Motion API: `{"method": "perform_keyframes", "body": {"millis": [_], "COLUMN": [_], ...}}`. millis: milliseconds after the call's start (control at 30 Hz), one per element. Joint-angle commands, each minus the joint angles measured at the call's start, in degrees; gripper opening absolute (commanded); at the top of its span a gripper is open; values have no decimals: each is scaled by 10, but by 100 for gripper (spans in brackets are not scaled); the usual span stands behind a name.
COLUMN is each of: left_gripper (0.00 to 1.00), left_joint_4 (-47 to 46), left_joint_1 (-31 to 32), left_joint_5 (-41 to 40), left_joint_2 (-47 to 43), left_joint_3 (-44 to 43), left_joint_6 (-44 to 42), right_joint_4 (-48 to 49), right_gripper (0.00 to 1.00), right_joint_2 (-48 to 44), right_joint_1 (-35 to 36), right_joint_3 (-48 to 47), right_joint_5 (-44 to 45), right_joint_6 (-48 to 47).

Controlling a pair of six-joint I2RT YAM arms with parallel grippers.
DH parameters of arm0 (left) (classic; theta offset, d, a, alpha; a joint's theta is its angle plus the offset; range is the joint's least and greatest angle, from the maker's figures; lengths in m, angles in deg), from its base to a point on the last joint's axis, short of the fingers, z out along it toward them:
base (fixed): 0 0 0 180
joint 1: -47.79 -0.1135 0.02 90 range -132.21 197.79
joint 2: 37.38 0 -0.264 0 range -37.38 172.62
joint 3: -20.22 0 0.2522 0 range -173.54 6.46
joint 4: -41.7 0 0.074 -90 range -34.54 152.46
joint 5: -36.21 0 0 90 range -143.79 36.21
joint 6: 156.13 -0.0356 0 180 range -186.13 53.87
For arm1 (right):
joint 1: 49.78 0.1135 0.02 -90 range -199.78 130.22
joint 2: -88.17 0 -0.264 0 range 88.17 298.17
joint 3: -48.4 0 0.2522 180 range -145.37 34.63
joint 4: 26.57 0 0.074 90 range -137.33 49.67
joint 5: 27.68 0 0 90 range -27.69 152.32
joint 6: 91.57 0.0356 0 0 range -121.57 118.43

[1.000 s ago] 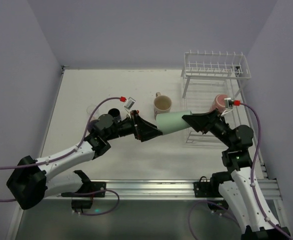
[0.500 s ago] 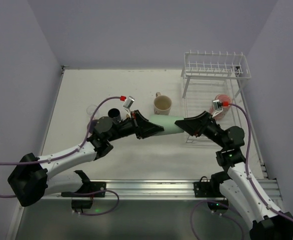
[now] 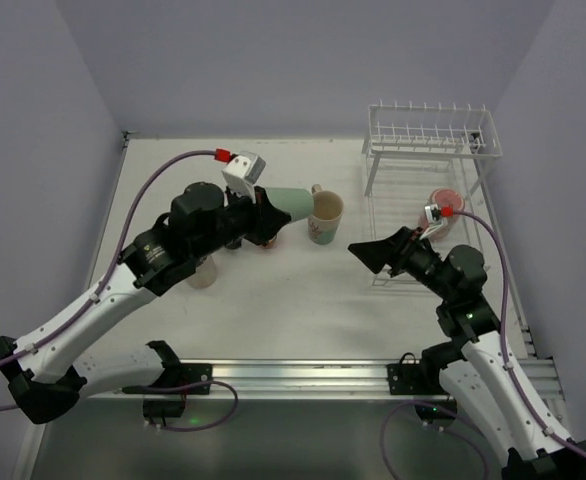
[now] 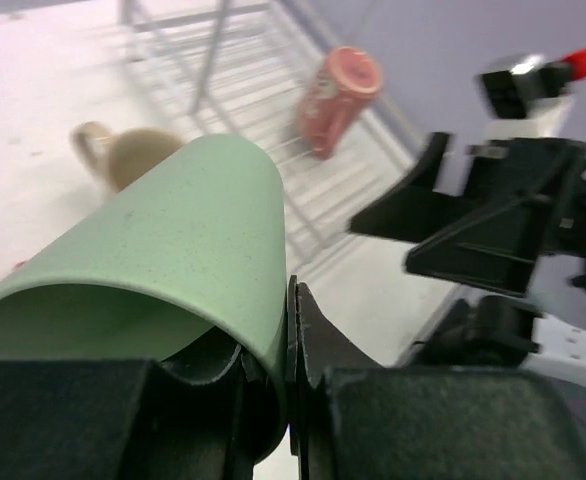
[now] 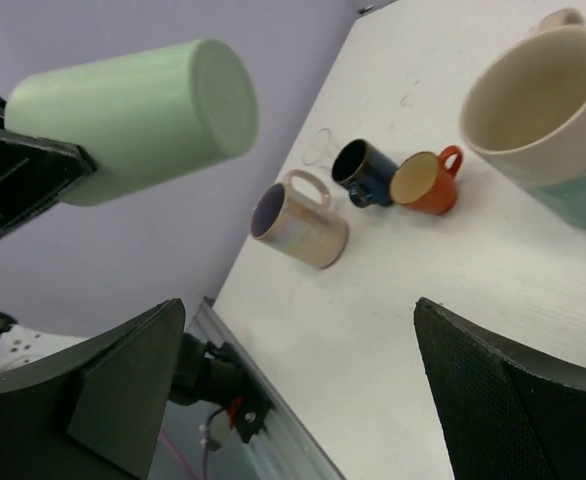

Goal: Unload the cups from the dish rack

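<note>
The spot on the tabletop beside the pale pink cup is clear, so the robot's left gripper should next come back and down, turn the cup upright and release it there.
The light green cup (image 3: 291,203) (image 4: 173,235) (image 5: 138,105) is in the air, lying sideways, with my left gripper (image 3: 265,216) (image 4: 265,350) shut on its rim, one finger inside. It hangs just left of the cream cup (image 3: 325,212) (image 5: 543,120) standing on the table. My right gripper (image 3: 365,252) (image 5: 298,370) is open and empty. A red-pink cup (image 3: 443,205) (image 4: 338,85) lies on the lower shelf of the white dish rack (image 3: 428,135). On the table are a dark blue cup (image 5: 363,170), an orange-red cup (image 5: 428,180) and a pale pink cup (image 5: 298,220) (image 3: 201,272).
The rack stands at the back right, close to the right wall. The small cups sit under my left arm in the top view. A metal rail (image 3: 303,375) runs along the near table edge.
My right gripper let go of the green cup, opened wide and moved down. My left arm carried the cup up and away to the left.
</note>
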Motion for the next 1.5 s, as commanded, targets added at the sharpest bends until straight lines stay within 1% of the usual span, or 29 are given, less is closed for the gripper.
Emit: {"method": "perform_keyframes", "body": {"millis": [0,100,167,233,333,567,700,800,833,1000,1033,1100,1133,1233,1300,1333,1400,1467], "left_gripper": [0,0,0,0,0,0,4,12,19,38,45,53,63,80,88,95,100,100], "left_joint_4": [339,393,411,403,370,348,321,316,317,319,320,324,324,325,317,310,289,271], "left_joint_1": [1,1,2,2,2,2,2,2,2,2,2,2,2,2,2,2,2,2], "left_joint_5": [-157,-166,-140,-126,-132,-150,-139,-141,-142,-164,-166,-175,-178,-199,-206,-207,-217,-225], "left_joint_2": [27,59,85,103,122,177,197,216,223,232,232,230,224,202,188,169,149,115], "left_joint_3": [-75,-69,-40,-18,22,32,48,55,55,51,48,43,37,25,18,12,7,2], "left_joint_6": [-106,-104,-103,-104,-106,-120,-124,-132,-134,-138,-137,-137,-136,-127,-119,-116,-109,-107], "right_joint_4": [-131,-154,-160,-165,-166,-180,-176,-173,-173,-175,-175,-179,-189,-219,-228,-233,-240,-250], "right_gripper": [99,99,99,99,99,99,99,99,99,99,99,99,99,99,99,99,99,99], "right_joint_2": [-30,-43,-44,-44,-47,-59,-59,-53,-52,-49,-49,-46,-41,-23,-15,-11,0,12], "right_joint_1": [1,1,2,2,2,1,2,1,1,2,1,2,2,1,1,1,1,1], "right_joint_3": [-41,-42,-45,-48,-45,-44,-38,-38,-38,-45,-48,-53,-60,-81,-89,-97,-108,-125], "right_joint_5": [87,113,111,108,108,120,124,123,126,152,157,170,191,232,255,266,307,350], "right_joint_6": [-103,-118,-121,-126,-129,-146,-148,-150,-152,-163,-164,-169,-172,-184,-194,-196,-205,-215]}}
